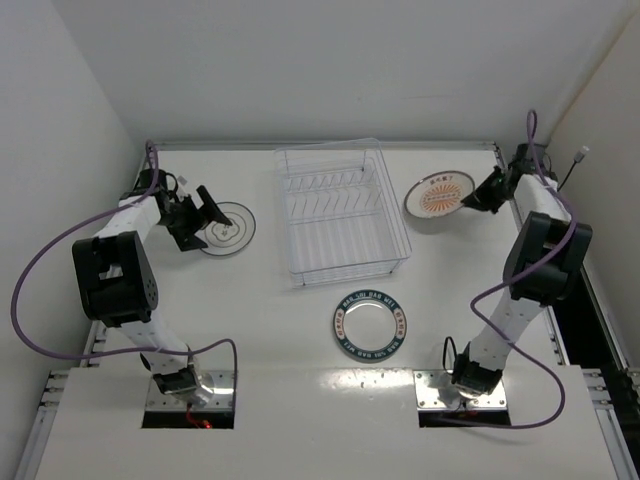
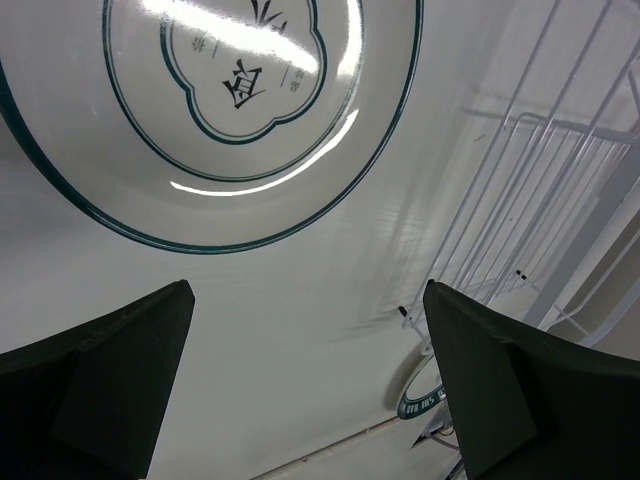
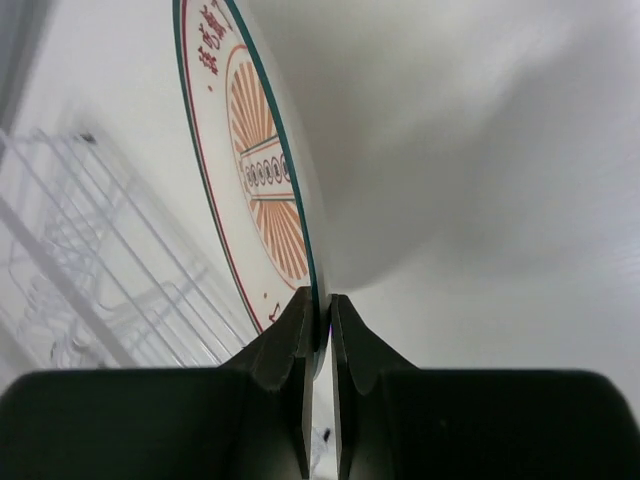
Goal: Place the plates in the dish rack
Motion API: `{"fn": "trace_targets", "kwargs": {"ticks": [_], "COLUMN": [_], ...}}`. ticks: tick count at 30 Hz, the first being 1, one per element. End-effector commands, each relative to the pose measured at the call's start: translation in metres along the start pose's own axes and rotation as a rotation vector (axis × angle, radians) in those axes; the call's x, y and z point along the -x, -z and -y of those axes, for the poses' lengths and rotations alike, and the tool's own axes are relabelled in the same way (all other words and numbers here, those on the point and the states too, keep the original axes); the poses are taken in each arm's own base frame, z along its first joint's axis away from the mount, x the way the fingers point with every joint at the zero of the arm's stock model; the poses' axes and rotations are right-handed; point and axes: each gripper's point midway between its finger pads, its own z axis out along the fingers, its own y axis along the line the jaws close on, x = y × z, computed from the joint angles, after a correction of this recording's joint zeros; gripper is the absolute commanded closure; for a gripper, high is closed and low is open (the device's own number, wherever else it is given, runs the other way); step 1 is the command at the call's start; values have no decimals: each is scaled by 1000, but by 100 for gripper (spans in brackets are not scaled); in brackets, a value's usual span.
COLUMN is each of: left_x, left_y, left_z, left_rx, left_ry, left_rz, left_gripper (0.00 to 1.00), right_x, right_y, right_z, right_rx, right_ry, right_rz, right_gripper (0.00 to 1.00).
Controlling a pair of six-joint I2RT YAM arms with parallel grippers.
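Observation:
The dish rack [image 1: 340, 212] is empty. So the orange-striped plate goes up over the dish rack's nearest side in my right gripper next, turns upright and comes down between the dish rack's wires.
The clear dish rack [image 1: 340, 212] stands at the table's middle back with no plate in it. My right gripper [image 1: 478, 197] is shut on the rim of the orange-striped plate [image 1: 438, 194], which is lifted and tilted right of the rack; the wrist view shows the rim [image 3: 318, 300] pinched between the fingers. My left gripper [image 1: 200, 215] is open beside the dark-ringed plate [image 1: 228, 228], which lies flat left of the rack; that plate [image 2: 240, 110] sits just beyond the open fingertips. The blue-rimmed plate [image 1: 370, 327] lies flat in front of the rack.
White walls enclose the table on the left, back and right. The rack's wire tines [image 2: 540, 200] show at the right of the left wrist view. Purple cables trail from both arms.

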Motion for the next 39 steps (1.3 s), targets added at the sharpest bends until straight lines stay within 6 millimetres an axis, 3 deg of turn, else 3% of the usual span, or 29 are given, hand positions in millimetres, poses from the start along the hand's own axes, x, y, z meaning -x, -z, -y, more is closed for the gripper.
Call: {"fn": "trace_targets", "kwargs": {"ticks": [1,3,4,5,7,8,9,10,14,16,21,28,37,39], "left_x": [7,7,5,9,7,7,7,7,7,6,10,10,8,8], "left_y": [4,3,3,4,5,5,5,5,5,5,6,6,7,7], "left_z": [-5,-5,-6,-6,-8,-8,-8,-8,-8,-10,-10,-10,-11,-11], "left_rx": [28,32,35,42,53,53,53,53,53,65,70,70,74,74], "left_ry": [-11,-7,-3,-7,-12,-12,-12,-12,-12,-8,-21,-21,-17,-17], "left_rz": [19,11,4,15,11,11,11,11,11,7,18,18,10,10], "left_gripper": [1,1,1,1,1,1,1,1,1,1,1,1,1,1], "right_x": [61,78,79,83,77,72,70,68,39,27,9,-3,-34,-49], "right_y": [72,94,102,108,109,115,108,113,97,95,85,79,68,59], "right_z": [-77,-109,-115,-138,-156,-183,-187,-199,-228,-236,-234,-232,-240,-244], "right_rx": [16,19,-18,-16,-29,-5,-36,-38,-117,-156,-266,-357,-384,-363], "right_ry": [153,211,229,286,344,414,439,470,629,691,774,865,955,982], "right_rz": [299,384,404,443,441,462,465,475,472,483,480,492,470,441], "right_gripper": [100,100,100,100,100,100,100,100,100,100,100,100,100,100]}}
